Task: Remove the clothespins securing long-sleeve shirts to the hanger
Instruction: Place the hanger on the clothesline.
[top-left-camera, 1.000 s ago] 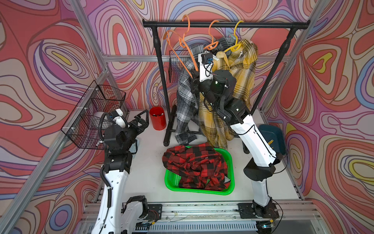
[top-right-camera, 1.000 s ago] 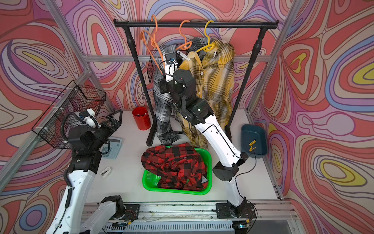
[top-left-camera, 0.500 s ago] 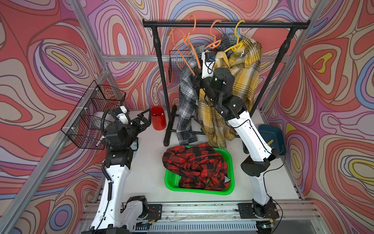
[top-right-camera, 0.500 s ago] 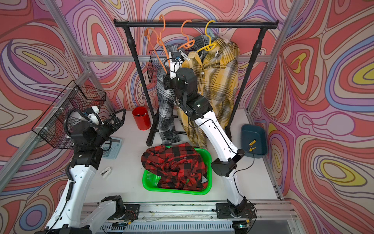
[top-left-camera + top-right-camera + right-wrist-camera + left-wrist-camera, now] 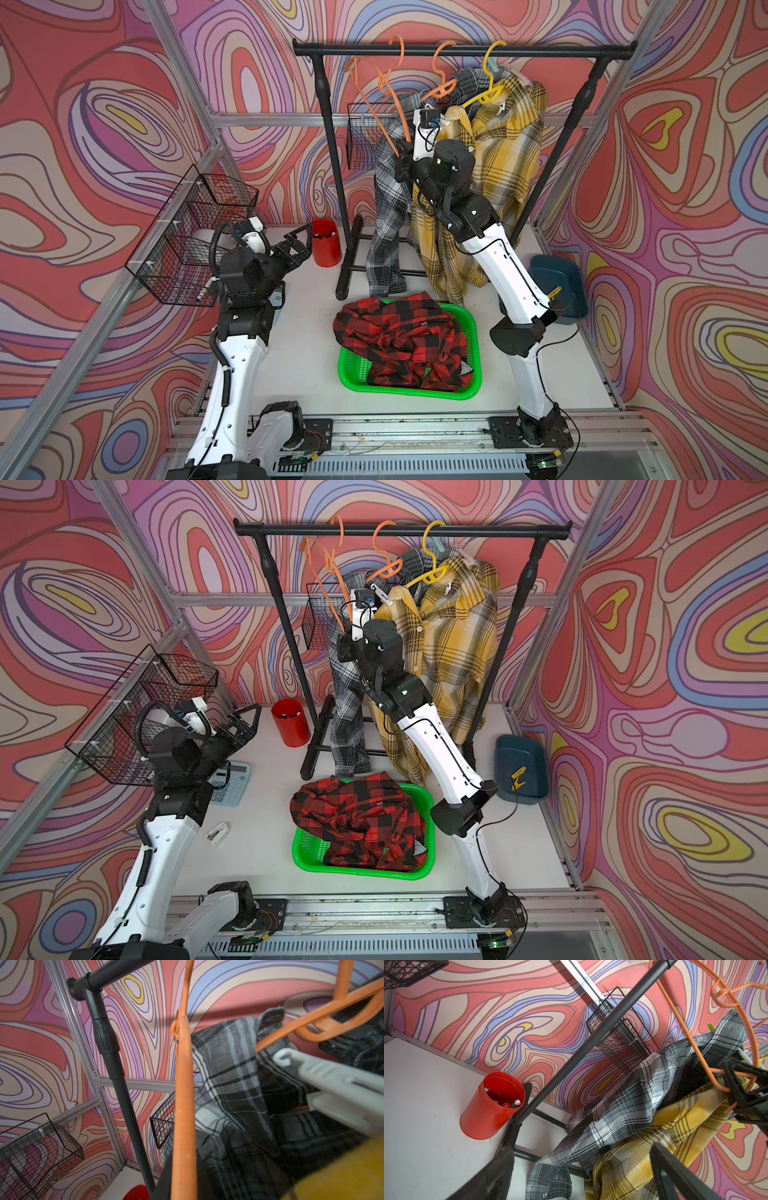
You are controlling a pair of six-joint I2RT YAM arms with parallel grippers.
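The bare orange hanger (image 5: 184,1105) hangs close beside the white clothespin, so my right gripper will move toward the rack post by the red cup next and release it.
Grey plaid shirt (image 5: 388,216) and yellow plaid shirt (image 5: 505,153) hang from the rail; the red-and-black shirt (image 5: 399,336) lies in the green basket (image 5: 353,365). My right gripper (image 5: 401,160) is raised and shut on the bare orange hanger (image 5: 184,1105). A white clothespin (image 5: 332,1088) sits just beside it at the grey shirt's collar (image 5: 379,593). A pale green clothespin (image 5: 436,546) shows by the yellow hanger's hook (image 5: 430,530). My left gripper (image 5: 297,247) hovers open and empty near the red cup (image 5: 326,247).
Black clothes rack (image 5: 457,50) stands at the back on a base bar (image 5: 349,266). A blue tray (image 5: 521,766) holds yellow clothespins (image 5: 517,777). Wire baskets (image 5: 195,237) hang at left, and a smaller one (image 5: 365,137) at the back. Calculator (image 5: 230,783) lies on the table.
The right arm has stretched up a little and the bare orange hanger has shifted slightly right along the rail. The left arm has stayed almost still. Both grippers keep their state.
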